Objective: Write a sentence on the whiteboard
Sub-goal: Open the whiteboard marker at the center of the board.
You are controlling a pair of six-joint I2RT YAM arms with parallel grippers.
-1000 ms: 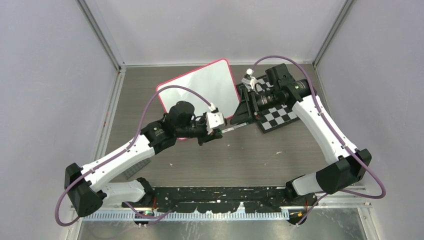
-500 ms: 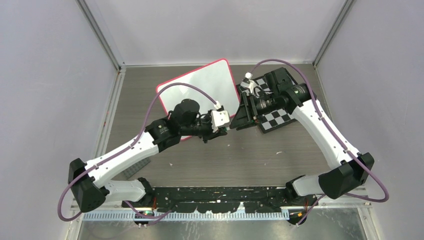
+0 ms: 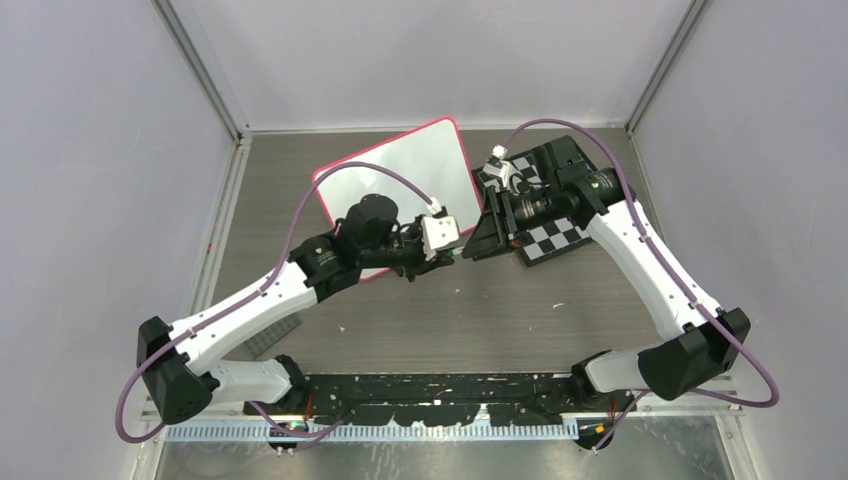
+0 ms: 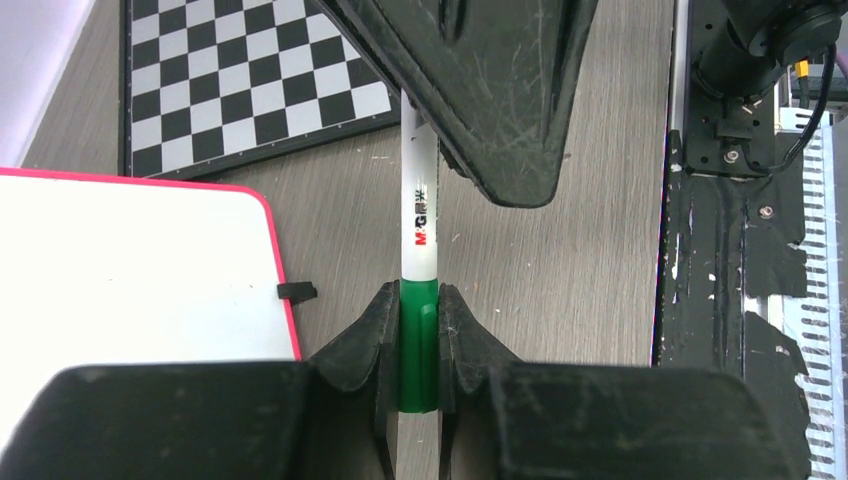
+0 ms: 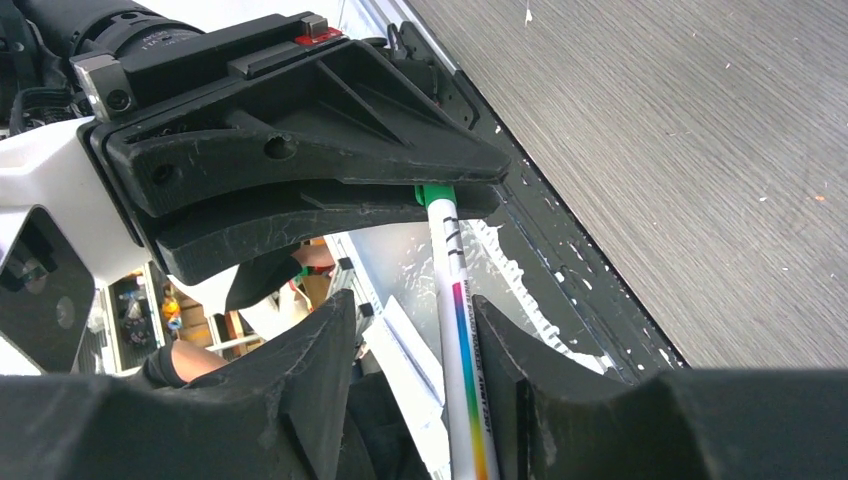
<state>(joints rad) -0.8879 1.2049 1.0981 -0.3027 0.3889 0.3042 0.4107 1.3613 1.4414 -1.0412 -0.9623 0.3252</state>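
Note:
The left gripper pulls the cap off the marker's body (image 5: pixel 462 330) next. Then it goes back and down to release the cap on the bare tabletop below the gripper.
The whiteboard (image 3: pixel 400 172) lies flat at the back centre, white with a red-pink rim, and is blank; no sentence shows on it. It also shows in the left wrist view (image 4: pixel 130 270). My left gripper (image 3: pixel 450 252) is shut on the green cap (image 4: pixel 418 345) of a white marker (image 4: pixel 418 190), held level just right of the board's near corner. My right gripper (image 3: pixel 473 246) is open around the marker's barrel (image 5: pixel 462 330), which rests against one finger (image 5: pixel 500 340). The other finger stands apart from it.
A black-and-white checkered board (image 3: pixel 550 232) lies right of the whiteboard, partly under the right arm. A small black clip (image 4: pixel 296 291) sits on the whiteboard's rim. A dark grey flat piece (image 3: pixel 272 338) lies at the near left. The black base rail (image 3: pixel 440 385) runs along the near edge.
My left gripper has carried the marker to the right, up to the right gripper. The right gripper has shifted slightly, and the barrel now lies between its open fingers.

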